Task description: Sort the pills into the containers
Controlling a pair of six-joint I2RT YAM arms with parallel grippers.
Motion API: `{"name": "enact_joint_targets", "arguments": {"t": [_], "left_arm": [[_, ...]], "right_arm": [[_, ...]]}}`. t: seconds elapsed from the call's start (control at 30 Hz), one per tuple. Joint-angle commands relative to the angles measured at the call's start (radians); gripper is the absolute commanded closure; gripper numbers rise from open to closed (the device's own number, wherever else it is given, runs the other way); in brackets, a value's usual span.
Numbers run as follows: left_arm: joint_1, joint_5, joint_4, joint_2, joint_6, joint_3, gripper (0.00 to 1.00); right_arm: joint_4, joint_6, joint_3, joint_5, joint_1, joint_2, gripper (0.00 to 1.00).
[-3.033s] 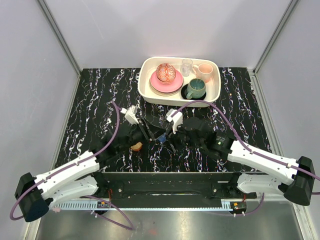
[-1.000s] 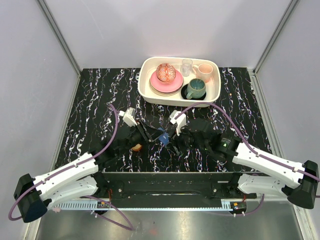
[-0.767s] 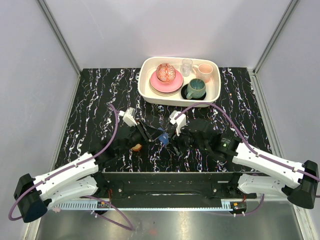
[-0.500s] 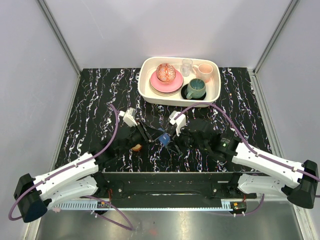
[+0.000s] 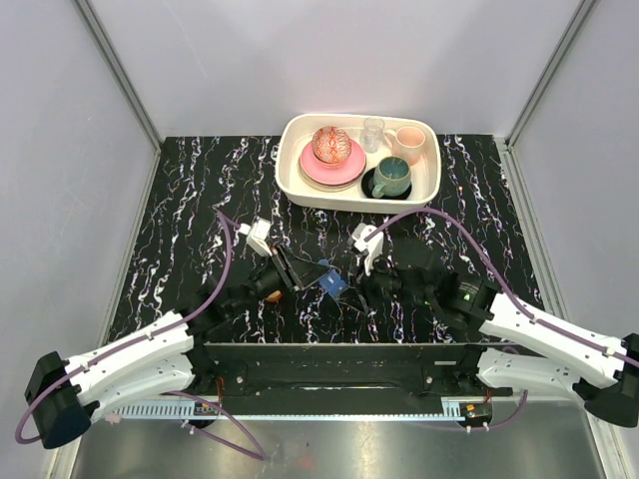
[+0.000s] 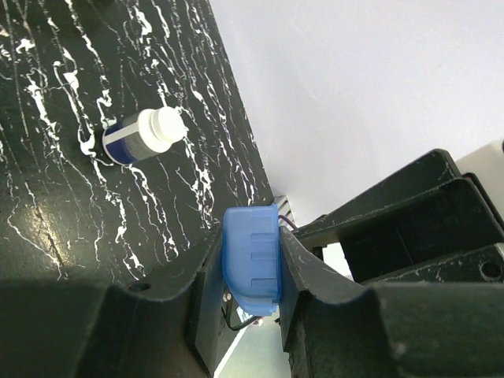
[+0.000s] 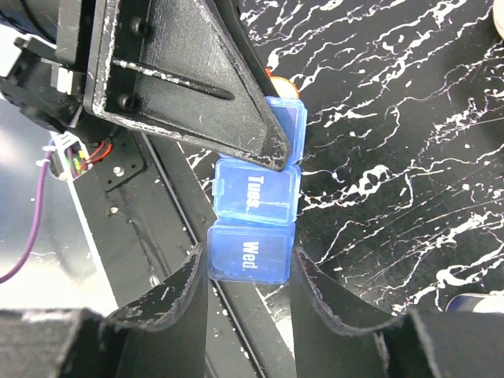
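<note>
My left gripper will next lower the pill box (image 5: 332, 282) onto the bare tabletop below it, beside the white bottle, and release it.
The blue translucent pill box (image 5: 332, 282) is held off the table between both grippers near the front edge. My left gripper (image 5: 316, 274) is shut on one end of it, and the left wrist view shows the box (image 6: 252, 268) pinched between its fingers. My right gripper (image 7: 250, 264) is closed on the "Wed." compartment, with the "Tues." compartment (image 7: 258, 189) beyond it; it also shows in the top view (image 5: 351, 285). A sliver of the orange cup (image 7: 272, 73) shows behind the left finger (image 7: 197, 87). The white bottle (image 6: 142, 135) lies on its side on the table.
A cream tray (image 5: 290, 182) at the back holds pink plates (image 5: 329, 168) with a patterned bowl, a small glass (image 5: 372, 133), a pink cup (image 5: 407, 143) and a teal mug (image 5: 391, 177). The black metal front rail (image 5: 329, 359) runs just below the grippers.
Both grippers have drawn back toward the front edge with the pill box between them. The right arm has shifted right and its fingers now sit on the box's end.
</note>
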Motion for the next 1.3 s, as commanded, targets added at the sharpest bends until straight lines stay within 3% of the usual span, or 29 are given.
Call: {"name": "enact_joint_targets", "arguments": {"t": [0.0, 0.07, 0.1, 0.2, 0.3, 0.7, 0.77, 0.9, 1.0, 1.13, 1.27], "left_arm": [[0.0, 0.026, 0.033, -0.029, 0.066, -0.017, 1.0], [0.002, 0.037, 0.025, -0.038, 0.081, -0.014, 1.0], [0.002, 0.04, 0.022, -0.045, 0.086, -0.012, 1.0], [0.0, 0.054, 0.016, -0.054, 0.095, -0.014, 1.0], [0.0, 0.066, 0.015, -0.061, 0.098, -0.014, 1.0], [-0.003, 0.071, -0.013, -0.069, 0.101, -0.012, 1.0], [-0.003, 0.058, -0.034, -0.069, 0.098, -0.009, 1.0], [-0.004, 0.003, -0.091, -0.057, 0.086, 0.014, 1.0], [-0.003, -0.018, -0.134, -0.039, 0.077, 0.04, 1.0], [-0.004, -0.055, -0.157, -0.014, 0.063, 0.063, 1.0], [-0.003, -0.058, -0.154, -0.008, 0.058, 0.075, 1.0]], "right_arm": [[0.07, 0.048, 0.007, -0.081, 0.005, -0.056, 0.74], [0.068, 0.055, 0.007, -0.071, 0.005, -0.066, 0.7], [0.065, 0.056, 0.008, -0.058, 0.005, -0.066, 0.56], [0.03, 0.048, 0.019, 0.024, 0.005, -0.068, 0.35], [-0.013, 0.033, 0.039, 0.097, 0.005, -0.054, 0.29], [-0.101, 0.024, 0.073, 0.357, 0.007, -0.057, 0.26], [-0.101, 0.019, 0.077, 0.325, 0.005, -0.06, 0.24], [-0.073, -0.014, 0.083, 0.07, 0.007, -0.05, 0.16], [-0.053, -0.024, 0.085, -0.021, 0.007, -0.027, 0.15], [-0.024, -0.016, 0.071, -0.083, 0.007, -0.011, 0.14], [-0.026, -0.004, 0.062, -0.041, 0.011, 0.018, 0.14]]}}
